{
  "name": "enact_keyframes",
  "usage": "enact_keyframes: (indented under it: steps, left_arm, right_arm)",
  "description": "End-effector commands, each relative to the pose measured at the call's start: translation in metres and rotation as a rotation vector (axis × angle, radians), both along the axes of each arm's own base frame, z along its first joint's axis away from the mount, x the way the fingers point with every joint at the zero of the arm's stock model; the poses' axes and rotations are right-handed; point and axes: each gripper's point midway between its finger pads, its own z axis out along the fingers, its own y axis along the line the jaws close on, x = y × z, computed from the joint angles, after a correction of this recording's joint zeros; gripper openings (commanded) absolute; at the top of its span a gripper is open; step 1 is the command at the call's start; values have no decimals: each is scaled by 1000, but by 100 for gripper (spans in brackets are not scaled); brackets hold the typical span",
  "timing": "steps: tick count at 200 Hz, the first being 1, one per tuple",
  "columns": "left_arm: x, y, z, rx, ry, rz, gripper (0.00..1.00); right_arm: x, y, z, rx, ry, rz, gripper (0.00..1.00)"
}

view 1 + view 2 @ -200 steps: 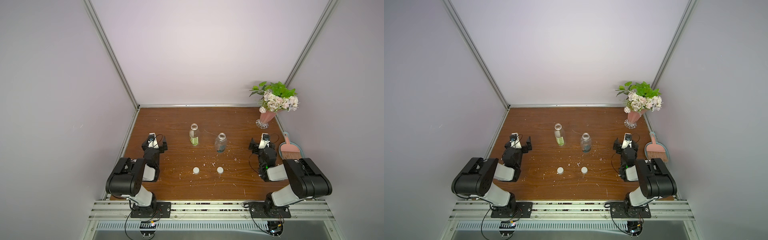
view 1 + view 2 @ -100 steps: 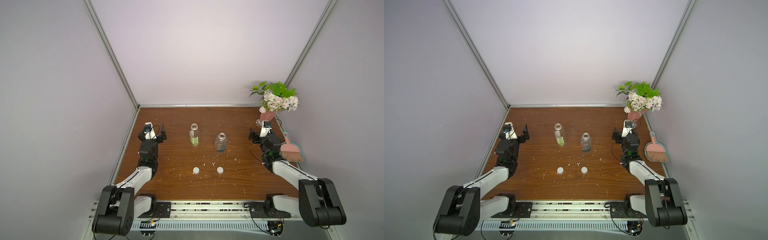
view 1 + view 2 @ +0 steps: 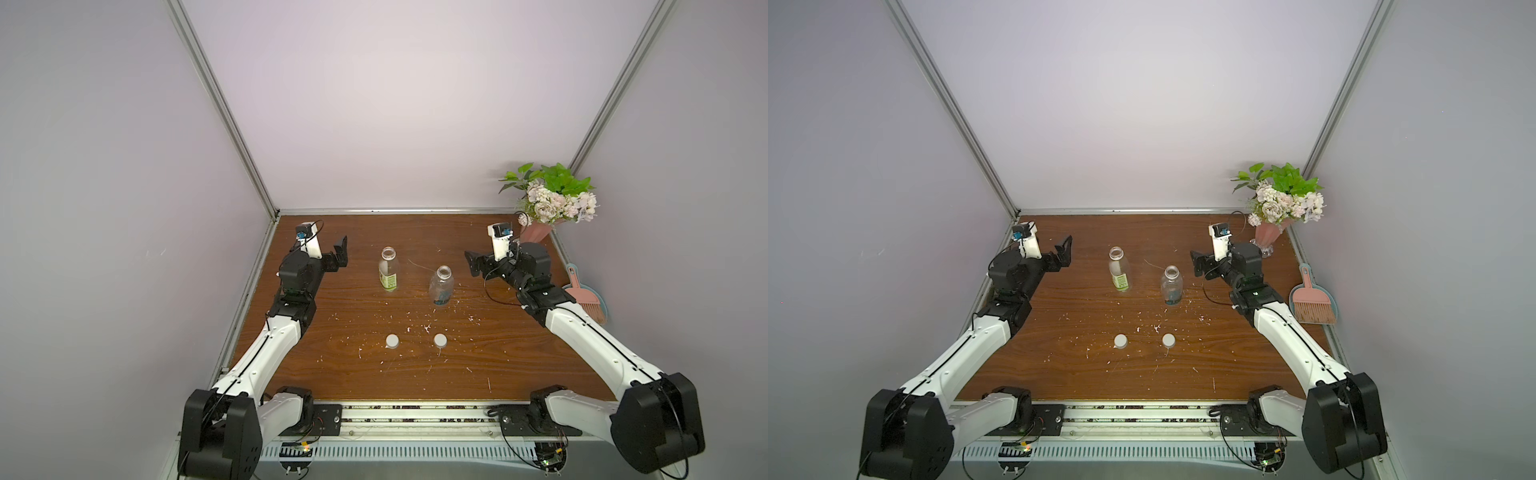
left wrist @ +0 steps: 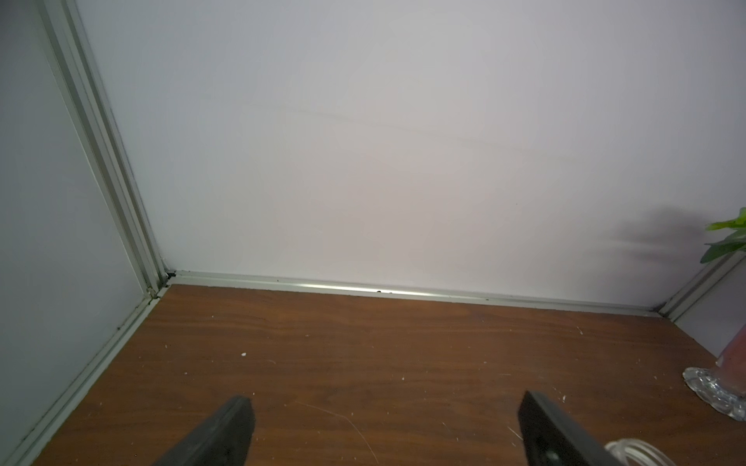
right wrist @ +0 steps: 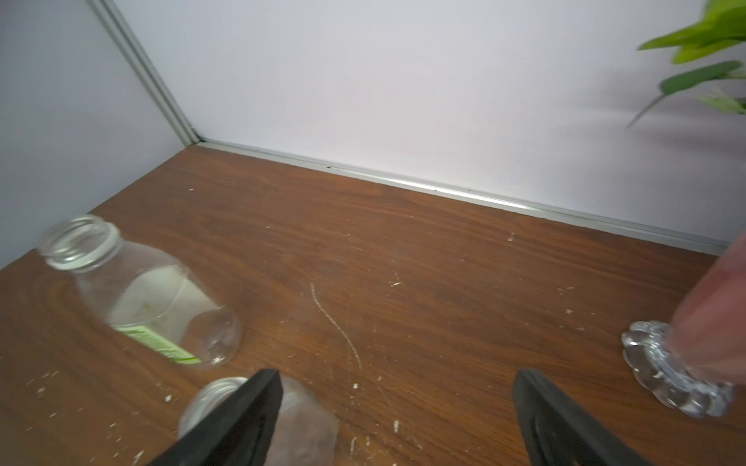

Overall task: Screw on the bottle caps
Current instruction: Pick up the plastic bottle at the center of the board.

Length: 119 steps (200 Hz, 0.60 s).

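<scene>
My right gripper will swing over to the bare bottle and tip its fingers down to close around the open neck, as this uncapped bottle stands nearest it.
Two open clear bottles stand upright mid-table in both top views: one with a yellow-green label and a nearly bare one to its right. Both white bottle caps lie on the wood nearer the front. My left gripper hovers open and empty, left of the labelled bottle. My right gripper is open and empty, right of the bare bottle. The right wrist view shows the labelled bottle and, partly behind one finger, the bare bottle.
A pink flower vase stands at the back right corner, close behind my right wrist. A pink brush in a teal dustpan lies by the right wall. White crumbs speckle the wooden table. Walls close three sides.
Both arms have unfolded from their tucked poses and stretched out, carrying the grippers up and toward the back of the table beside the bottles. Both grippers stay open.
</scene>
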Motion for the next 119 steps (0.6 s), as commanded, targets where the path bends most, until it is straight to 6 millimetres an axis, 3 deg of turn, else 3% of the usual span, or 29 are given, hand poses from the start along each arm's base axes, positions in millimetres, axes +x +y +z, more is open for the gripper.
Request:
enact_keyframes:
  steps: [1, 34, 87, 119]
  left_arm:
    - [-9, -3, -1, -21, 47, -10, 99]
    - [-19, -5, 1, -28, 34, -27, 99]
    - [-13, -8, -10, -28, 86, -38, 99]
    - [-12, -11, -12, -31, 87, -53, 99]
  right_arm:
    - [-12, 30, -7, -64, 93, 127, 98]
    - [-12, 54, -16, -106, 183, 192, 97]
    - [-15, 74, -31, -142, 249, 222, 97]
    - [-13, 84, -42, -178, 273, 216, 92]
